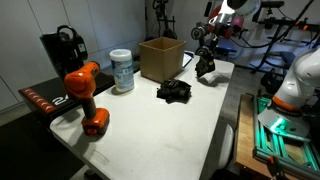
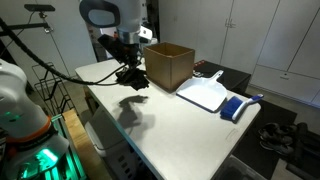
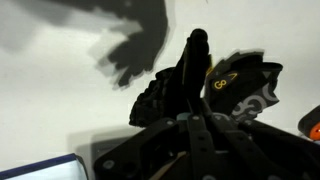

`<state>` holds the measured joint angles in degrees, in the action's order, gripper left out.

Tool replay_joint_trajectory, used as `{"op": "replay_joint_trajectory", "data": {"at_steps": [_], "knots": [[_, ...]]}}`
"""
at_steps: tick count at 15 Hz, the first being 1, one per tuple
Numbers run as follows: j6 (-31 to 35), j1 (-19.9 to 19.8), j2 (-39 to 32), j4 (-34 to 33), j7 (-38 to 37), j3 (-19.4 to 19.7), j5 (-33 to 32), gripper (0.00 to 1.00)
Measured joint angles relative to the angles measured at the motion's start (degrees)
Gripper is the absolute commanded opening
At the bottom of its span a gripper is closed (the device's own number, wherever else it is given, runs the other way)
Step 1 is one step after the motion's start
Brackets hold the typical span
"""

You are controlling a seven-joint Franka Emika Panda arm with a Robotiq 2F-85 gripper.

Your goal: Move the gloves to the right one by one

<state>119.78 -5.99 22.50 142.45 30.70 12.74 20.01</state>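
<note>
The black glove still hangs above its shadow, so I should lower it to the bare tabletop beside the cardboard box and release it there.
My gripper [image 1: 207,62] is shut on a black glove [image 1: 210,73] and holds it above the white table [image 1: 190,125], to the right of the cardboard box [image 1: 160,58]. In the other exterior view the gripper [image 2: 128,68] hangs with the glove [image 2: 134,78] above its shadow on the table. The wrist view shows the fingers [image 3: 195,115] closed on the glove [image 3: 240,88], which bears a yellow logo. A second black glove [image 1: 174,91] lies on the table in front of the box.
An orange drill [image 1: 86,95], a wipes canister [image 1: 122,71] and a black machine [image 1: 63,48] stand at the left. A white dustpan [image 2: 205,96] and a blue object [image 2: 233,108] lie beyond the box [image 2: 170,65]. Exercise equipment stands around the table.
</note>
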Motion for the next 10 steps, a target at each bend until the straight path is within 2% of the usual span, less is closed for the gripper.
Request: {"op": "replay_joint_trajectory", "data": {"at_steps": [4, 5, 6, 10], "knots": [[7.40, -0.02, -1.91, 2.92, 2.89, 2.63, 0.56, 0.01], [8.13, -0.04, -2.29, 3.37, 3.08, 3.05, 0.56, 0.10], [8.16, -0.32, -2.92, 3.70, 2.30, 3.23, -0.28, 0.28], [8.16, -2.40, -7.27, 4.53, -6.42, 2.91, -7.32, 0.57]]}}
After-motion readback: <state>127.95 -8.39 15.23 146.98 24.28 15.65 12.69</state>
